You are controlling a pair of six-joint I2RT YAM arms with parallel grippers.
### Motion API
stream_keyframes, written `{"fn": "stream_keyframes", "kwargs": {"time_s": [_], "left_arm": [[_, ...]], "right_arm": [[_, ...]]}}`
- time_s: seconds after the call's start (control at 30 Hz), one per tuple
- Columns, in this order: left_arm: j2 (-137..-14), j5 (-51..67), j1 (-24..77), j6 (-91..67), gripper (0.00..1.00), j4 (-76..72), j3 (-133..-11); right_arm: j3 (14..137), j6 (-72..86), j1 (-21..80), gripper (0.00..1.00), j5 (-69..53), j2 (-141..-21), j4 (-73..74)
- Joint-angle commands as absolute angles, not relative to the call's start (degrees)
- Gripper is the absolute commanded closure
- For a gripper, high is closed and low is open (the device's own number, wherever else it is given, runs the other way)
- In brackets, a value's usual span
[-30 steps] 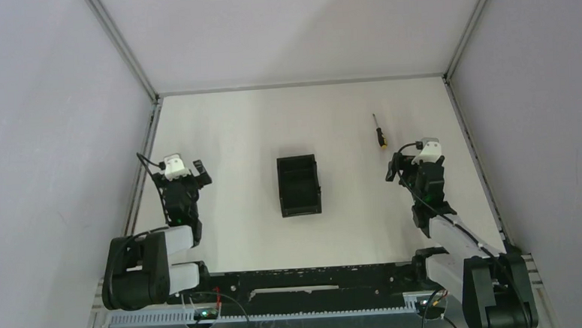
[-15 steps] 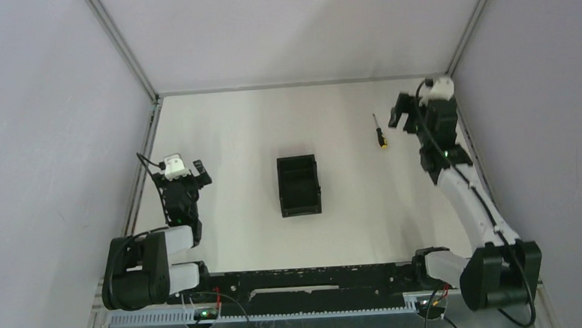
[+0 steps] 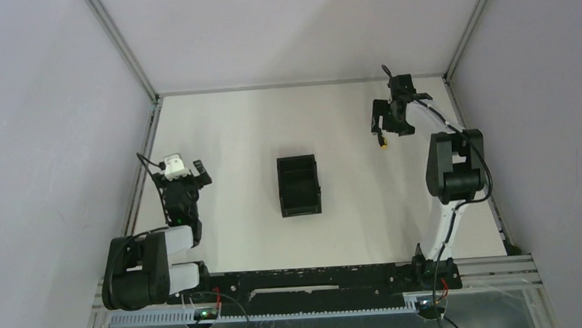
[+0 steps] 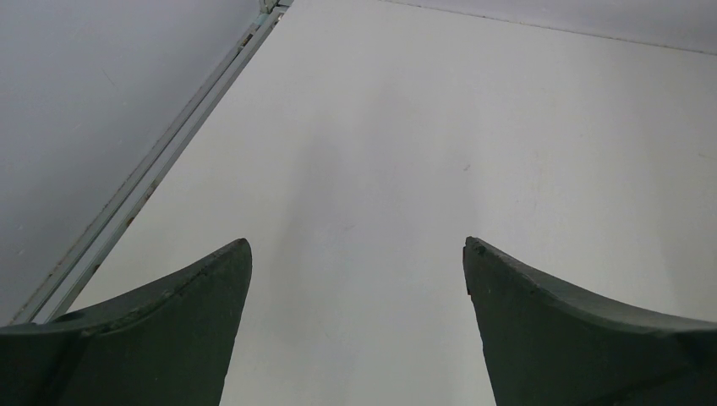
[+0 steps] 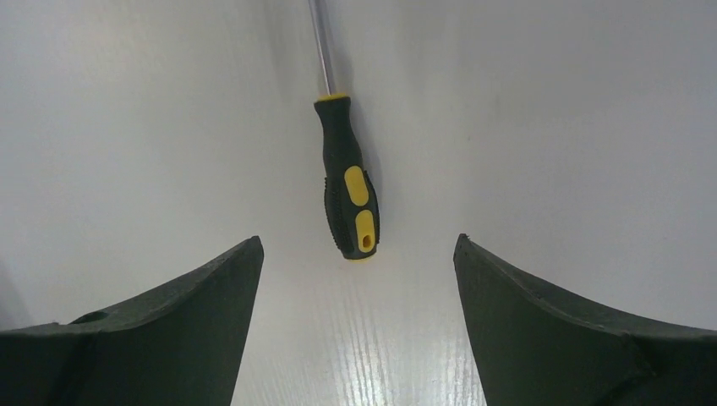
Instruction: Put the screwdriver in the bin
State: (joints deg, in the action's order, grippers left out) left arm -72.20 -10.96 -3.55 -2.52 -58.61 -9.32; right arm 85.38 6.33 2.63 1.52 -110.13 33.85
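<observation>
The screwdriver's handle is below my right gripper, lined up between its open fingers, which next need to go down around the yellow-marked part and close.
The screwdriver, with a black-and-yellow handle, lies on the white table at the far right; in the top view my gripper hides part of its thin shaft. In the right wrist view its handle lies just ahead of my fingertips, with the shaft pointing away. My right gripper is open and empty, hovering over the screwdriver. The black bin with an inner divider stands at the table's centre, to the left of the screwdriver and nearer to me. My left gripper is open and empty at the near left.
Grey walls enclose the table on three sides. A metal rail runs along the left edge beside my left gripper. The right arm's elbow stands tall near the right wall.
My right arm has reached from the near right to the far right. The gripper has turned and come down over the screwdriver. The left arm, bin and screwdriver have not moved.
</observation>
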Motion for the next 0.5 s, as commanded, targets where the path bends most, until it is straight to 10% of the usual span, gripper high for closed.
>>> {"fn": "stream_keyframes", "kwargs": {"time_s": [0.0, 0.23, 0.4, 0.47], "left_arm": [[-71.8, -11.3, -3.7, -2.1, 0.0, -60.3, -10.9], [-71.8, -11.3, -3.7, -2.1, 0.0, -60.3, -10.9], [-71.8, -11.3, -3.7, -2.1, 0.0, -60.3, -11.0], [-71.8, -11.3, -3.7, -2.1, 0.0, -60.3, -10.9]], "right_arm": [[90.5, 5.0, 2.4, 0.1, 1.2, -112.9, 38.1], [94.1, 4.0, 2.4, 0.26, 1.1, -120.8, 38.8], [94.5, 4.7, 2.5, 0.52, 0.6, -123.4, 39.4], [95.0, 4.6, 2.5, 0.79, 0.6, -123.2, 40.1]]}}
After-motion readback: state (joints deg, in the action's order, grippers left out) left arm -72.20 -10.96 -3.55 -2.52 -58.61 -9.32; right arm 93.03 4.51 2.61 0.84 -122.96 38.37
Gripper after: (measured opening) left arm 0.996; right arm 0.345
